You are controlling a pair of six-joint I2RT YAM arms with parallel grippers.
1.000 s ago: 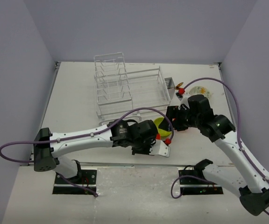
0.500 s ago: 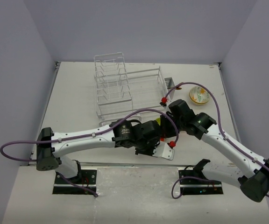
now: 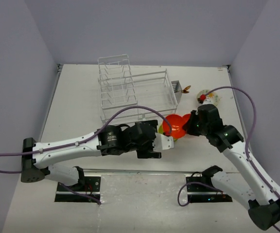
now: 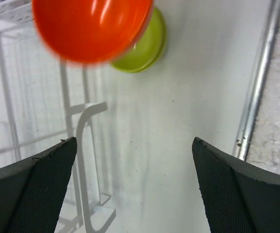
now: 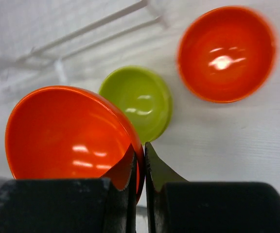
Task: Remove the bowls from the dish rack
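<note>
My right gripper will next carry the bowl it is holding to the right in the top view, lower it inside the matching orange-red bowl that stands below my right gripper, and let it go there.
An orange-red bowl [image 3: 175,124] [image 5: 67,133] hangs tilted above the table in front of the dish rack [image 3: 130,92]. My right gripper [image 3: 190,127] [image 5: 141,155] is shut on its rim. Under it a lime-green bowl [image 5: 137,102] [image 4: 142,48] stands on the table, and a second orange-red bowl [image 5: 226,53] stands beside that one. My left gripper [image 3: 162,142] [image 4: 135,189] is open and holds nothing, just left of the held bowl [image 4: 89,29]. The flowered bowl [image 3: 210,97] stands at the back right, partly behind a cable.
The rack's cutlery basket [image 3: 175,89] is at its right end. A rack foot and wires [image 4: 81,145] lie close to my left fingers. A metal rail [image 4: 256,87] runs along the table's near edge. Purple cables loop over both arms.
The left gripper has opened, let go of the orange-red bowl and drawn back to the left. The right gripper has shut on the bowl's rim and now holds it alone.
</note>
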